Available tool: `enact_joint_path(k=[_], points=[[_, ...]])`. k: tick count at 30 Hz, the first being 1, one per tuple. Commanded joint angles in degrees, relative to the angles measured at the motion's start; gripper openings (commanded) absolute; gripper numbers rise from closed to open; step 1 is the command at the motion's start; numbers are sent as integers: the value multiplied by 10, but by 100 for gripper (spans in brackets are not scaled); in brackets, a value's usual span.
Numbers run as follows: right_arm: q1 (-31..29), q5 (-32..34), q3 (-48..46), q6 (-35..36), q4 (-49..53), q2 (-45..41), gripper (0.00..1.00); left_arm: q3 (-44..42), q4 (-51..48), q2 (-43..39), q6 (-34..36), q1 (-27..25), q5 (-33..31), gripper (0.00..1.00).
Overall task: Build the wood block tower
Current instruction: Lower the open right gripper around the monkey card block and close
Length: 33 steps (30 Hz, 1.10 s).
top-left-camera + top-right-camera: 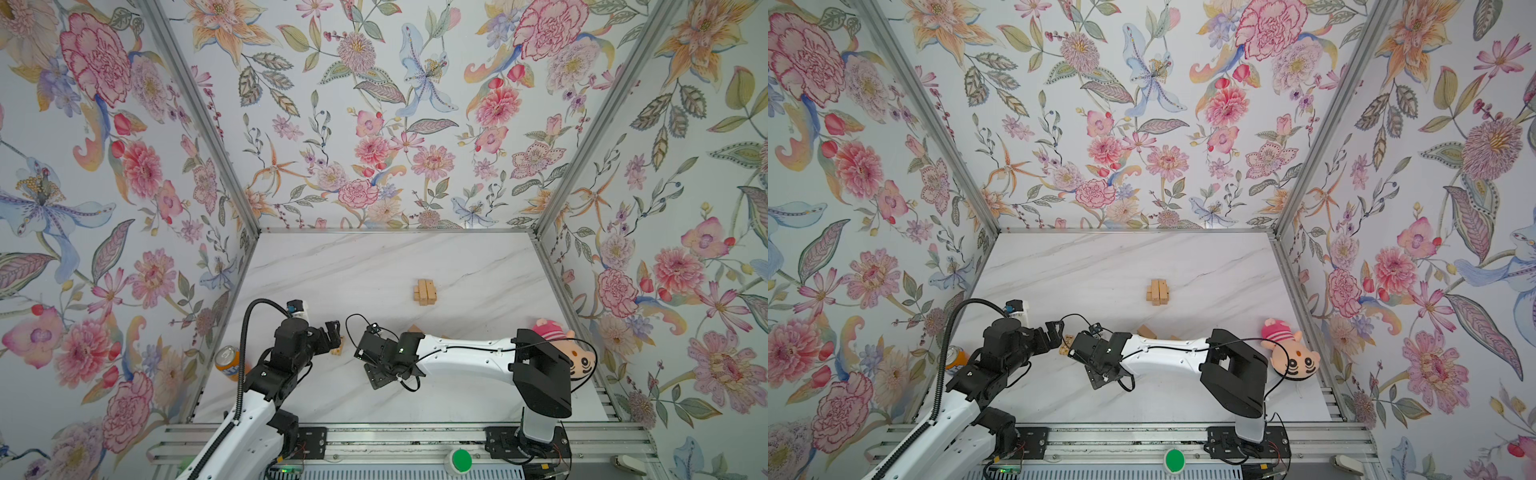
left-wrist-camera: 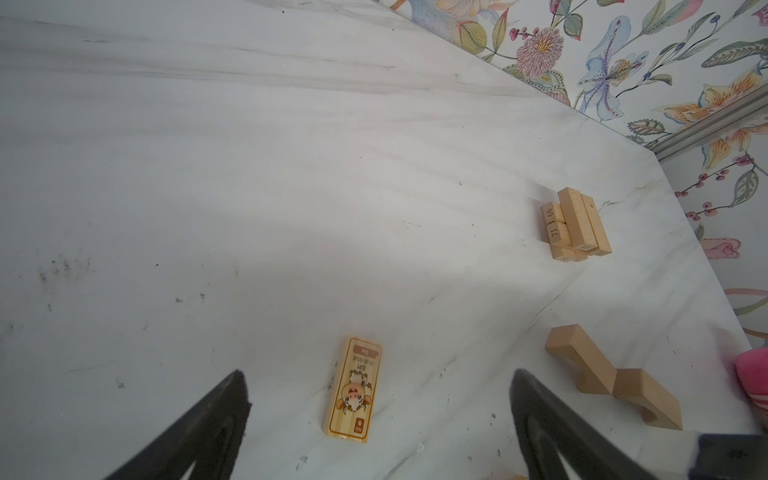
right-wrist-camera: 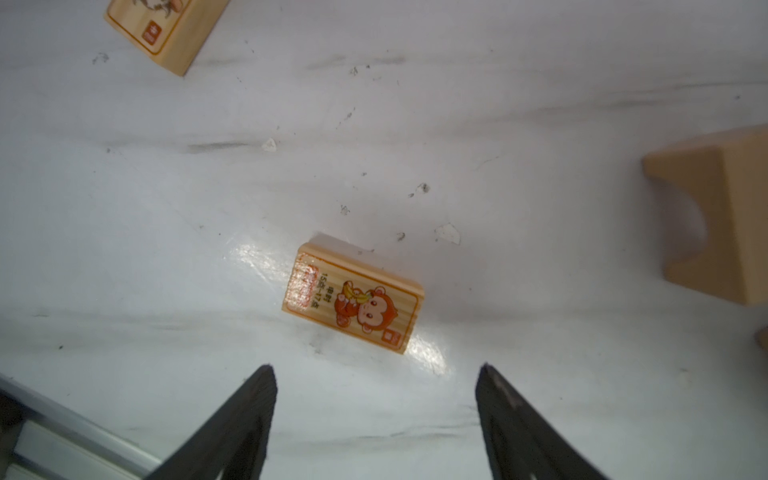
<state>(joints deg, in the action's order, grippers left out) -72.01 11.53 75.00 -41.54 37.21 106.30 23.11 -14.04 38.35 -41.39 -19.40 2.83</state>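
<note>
The monkey-printed block [image 3: 354, 298] lies below the robot's right gripper, at an angle to its open fingers, so the gripper will next turn and move down around the block's short ends.
The tower [image 1: 424, 292] [image 1: 1158, 292] is a small stack of tan wood blocks in crossed layers, mid-table toward the back; its block ends carry numbers in the left wrist view [image 2: 575, 224]. An ox-printed block [image 2: 353, 390] lies flat on the marble just ahead of my open, empty left gripper [image 2: 378, 374] [image 1: 336, 337]. A monkey-printed block [image 3: 353, 297] lies flat ahead of my right gripper [image 3: 376, 367], which is open and empty. The two grippers hover close together at the front left of centre.
Two arch-cut tan blocks [image 2: 582, 361] [image 2: 648, 397] lie end to end behind the right forearm [image 1: 457, 353]. An orange soda can [image 1: 227, 362] lies by the left wall. A pink plush doll [image 1: 1289, 351] sits at the right wall. Floral walls enclose the marble table [image 1: 374, 270].
</note>
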Motion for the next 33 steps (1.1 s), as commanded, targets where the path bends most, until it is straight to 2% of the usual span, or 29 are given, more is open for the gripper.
enact_joint_path(k=[1, 11, 22, 33], points=[[-1, 5, 18, -40, 5, 20, 79, -5, 7, -16, -6, 7, 9, 99], [2, 13, 42, -64, 13, 55, 81, -15, 23, -19, -12, 11, 13, 99], [1, 30, 93, -90, 55, 96, 79, -36, 65, -7, -15, 22, 43, 99], [4, 24, 106, -121, 77, 117, 76, -47, 87, -1, -7, 41, 79, 99]])
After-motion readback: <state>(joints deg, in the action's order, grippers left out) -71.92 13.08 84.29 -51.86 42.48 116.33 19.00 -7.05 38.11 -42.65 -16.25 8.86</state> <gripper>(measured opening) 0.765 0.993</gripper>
